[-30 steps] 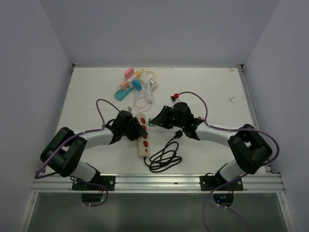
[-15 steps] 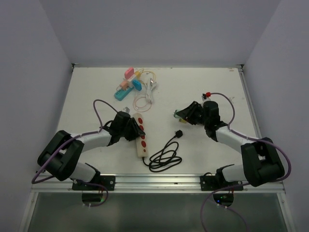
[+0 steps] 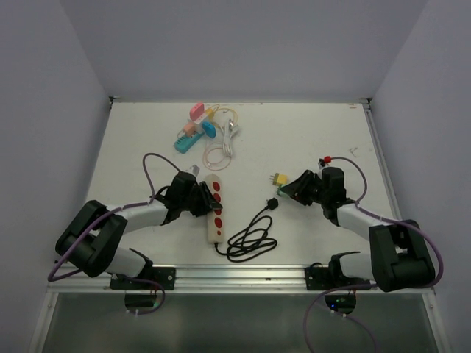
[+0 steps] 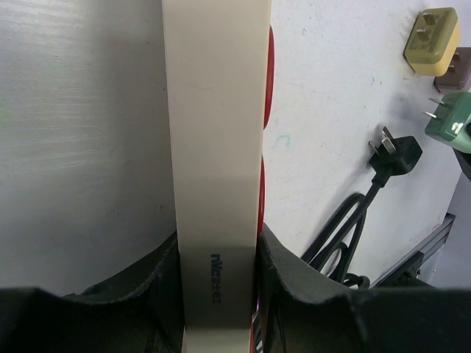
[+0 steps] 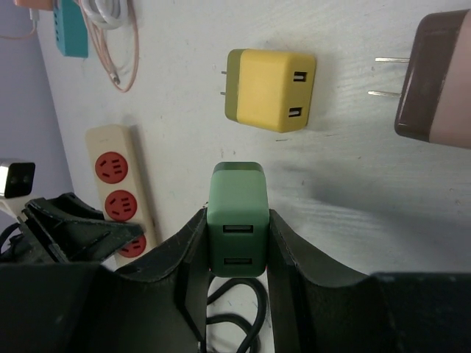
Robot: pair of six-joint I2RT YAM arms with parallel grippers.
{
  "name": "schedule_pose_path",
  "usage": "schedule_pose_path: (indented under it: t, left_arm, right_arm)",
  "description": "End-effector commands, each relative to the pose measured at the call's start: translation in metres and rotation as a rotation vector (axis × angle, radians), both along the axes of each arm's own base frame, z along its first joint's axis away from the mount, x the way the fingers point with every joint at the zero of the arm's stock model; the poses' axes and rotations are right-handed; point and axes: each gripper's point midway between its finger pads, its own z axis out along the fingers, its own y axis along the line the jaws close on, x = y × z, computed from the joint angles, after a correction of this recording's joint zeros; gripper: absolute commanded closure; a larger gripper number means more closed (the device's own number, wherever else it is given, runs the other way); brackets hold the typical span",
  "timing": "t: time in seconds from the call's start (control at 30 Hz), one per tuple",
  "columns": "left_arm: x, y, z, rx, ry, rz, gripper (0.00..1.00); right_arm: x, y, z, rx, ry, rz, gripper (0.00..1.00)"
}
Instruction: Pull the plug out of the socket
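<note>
The right gripper moves down to the bare tabletop (image 3: 282, 192) beside the yellow charger next and releases the green plug there, since the plug's pins are already clear of the power strip (image 3: 215, 209).
The socket is a cream power strip (image 3: 215, 209) with red outlets, lying left of centre. My left gripper (image 3: 197, 200) is shut across its width; in the left wrist view the strip (image 4: 215, 147) runs up between the two fingers of that gripper (image 4: 217, 272). The plug is a green USB charger (image 5: 237, 213), clear of the strip and clamped between the fingers of my right gripper (image 5: 237, 239). From above, the green plug (image 3: 285, 193) and right gripper (image 3: 289, 191) hang right of centre, well apart from the strip.
A yellow charger (image 3: 277, 179) and a brown charger (image 5: 438, 81) lie loose on the table near the right gripper. The strip's black cord (image 3: 248, 239) coils near the front edge, its black plug (image 3: 272, 204) loose. Coloured adapters and cables (image 3: 204, 129) sit at the back.
The right gripper has swung right, away from the power strip, carrying the green plug. The left gripper has drawn the strip slightly toward the front-left.
</note>
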Motion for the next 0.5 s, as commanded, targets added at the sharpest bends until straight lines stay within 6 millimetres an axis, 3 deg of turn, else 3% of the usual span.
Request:
schedule_pose_path:
  t: [0.0, 0.23, 0.3, 0.33, 0.4, 0.47]
  left_arm:
    - [-0.021, 0.009, -0.019, 0.049, 0.036, -0.077, 1.00]
    - [-0.023, -0.003, -0.015, -0.012, 0.017, -0.136, 0.99]
    - [-0.025, -0.009, -0.011, -0.041, 0.012, -0.167, 0.95]
    - [-0.026, -0.010, -0.012, -0.043, 0.015, -0.180, 0.94]
    - [-0.028, -0.012, -0.012, -0.051, 0.021, -0.194, 0.87]
    - [-0.028, -0.011, -0.014, -0.047, 0.026, -0.196, 0.80]
  right_arm:
    - [0.002, -0.005, 0.000, -0.014, -0.013, 0.014, 1.00]
    - [0.019, -0.003, -0.010, 0.020, 0.002, 0.003, 0.98]
    - [0.022, -0.005, -0.012, 0.013, 0.003, -0.004, 0.87]
    - [0.023, -0.007, -0.011, 0.001, -0.002, -0.006, 0.71]
    - [0.023, -0.014, -0.009, -0.049, -0.009, -0.022, 0.48]
    - [0.017, -0.022, -0.011, -0.099, 0.017, -0.039, 0.37]
